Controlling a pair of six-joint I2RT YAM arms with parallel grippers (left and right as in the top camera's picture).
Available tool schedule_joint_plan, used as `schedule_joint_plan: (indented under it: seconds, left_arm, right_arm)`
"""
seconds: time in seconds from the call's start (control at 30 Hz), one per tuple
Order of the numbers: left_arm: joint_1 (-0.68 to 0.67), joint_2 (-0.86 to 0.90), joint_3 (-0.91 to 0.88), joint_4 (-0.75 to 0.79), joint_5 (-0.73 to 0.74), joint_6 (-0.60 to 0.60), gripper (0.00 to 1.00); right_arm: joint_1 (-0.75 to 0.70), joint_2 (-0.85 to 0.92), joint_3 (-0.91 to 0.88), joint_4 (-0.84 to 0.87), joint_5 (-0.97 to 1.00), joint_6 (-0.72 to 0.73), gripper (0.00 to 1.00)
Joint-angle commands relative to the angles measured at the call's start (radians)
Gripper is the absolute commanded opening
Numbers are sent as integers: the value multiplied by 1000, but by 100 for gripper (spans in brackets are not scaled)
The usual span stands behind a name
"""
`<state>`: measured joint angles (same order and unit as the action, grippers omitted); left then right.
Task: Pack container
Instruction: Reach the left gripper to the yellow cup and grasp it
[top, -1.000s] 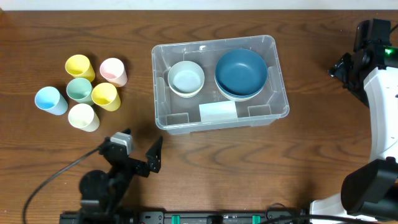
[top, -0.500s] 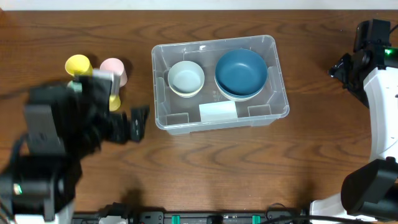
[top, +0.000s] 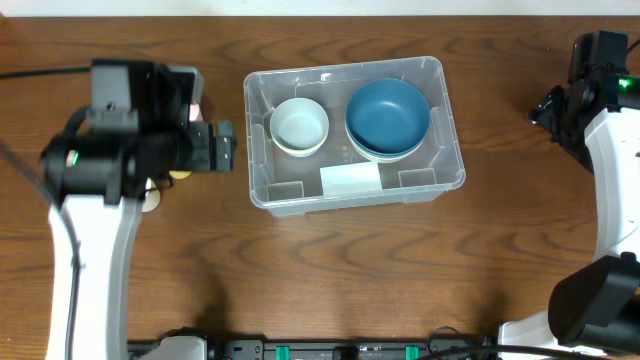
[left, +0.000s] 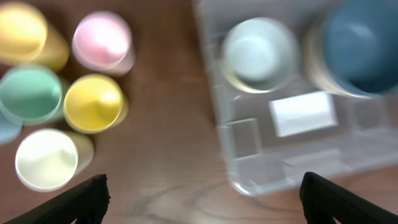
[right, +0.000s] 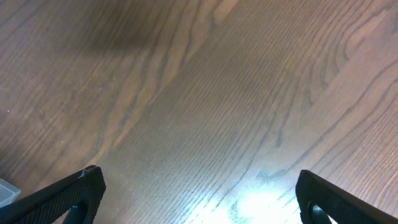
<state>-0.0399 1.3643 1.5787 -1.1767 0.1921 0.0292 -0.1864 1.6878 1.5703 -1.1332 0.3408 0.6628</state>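
Its rim (top: 184, 174) (left: 120, 105) should be between the fingers of my left gripper next, so I should bring that gripper down there.
The container (top: 254, 160) is a large clear bin mid-table. It holds a pale bowl (top: 299, 126), a blue bowl stacked on a whitish one and a pale label (top: 350, 180). My left gripper (top: 224, 148) hangs open between the bin's left wall and a cluster of cups, holding nothing. In the left wrist view the open gripper (left: 208, 202) looks down on pink (left: 101, 40), yellow (left: 93, 102), green (left: 30, 93) and cream (left: 46, 158) cups, with the container (left: 249, 155) to the right. My right gripper (right: 199, 199) is open over bare wood.
The left arm (top: 110, 150) covers most of the cups in the overhead view. The right arm (top: 595, 90) stands at the table's far right edge. A second yellow cup (left: 22, 34) sits at the back of the cluster.
My left arm has risen from the table's front edge and swung back over the cups, its gripper now beside the container's left wall. The right arm has not moved.
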Motion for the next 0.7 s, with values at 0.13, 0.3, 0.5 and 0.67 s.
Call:
schedule_joint_plan:
  seconds: [0.13, 0.3, 0.5, 0.67]
  left_arm:
    - [71, 233, 13, 0, -109, -101, 98]
    - [83, 364, 12, 20, -159, -103, 98]
    - [84, 501, 12, 64, -159, -102, 98]
    - [85, 590, 11, 100, -160, -101, 98]
  right_arm:
    - [-4, 0, 2, -1, 18, 13, 99]
    - [-4, 0, 2, -1, 18, 13, 99]
    - [-4, 0, 2, -1, 18, 13, 99]
    - [-4, 0, 2, -1, 18, 13, 99]
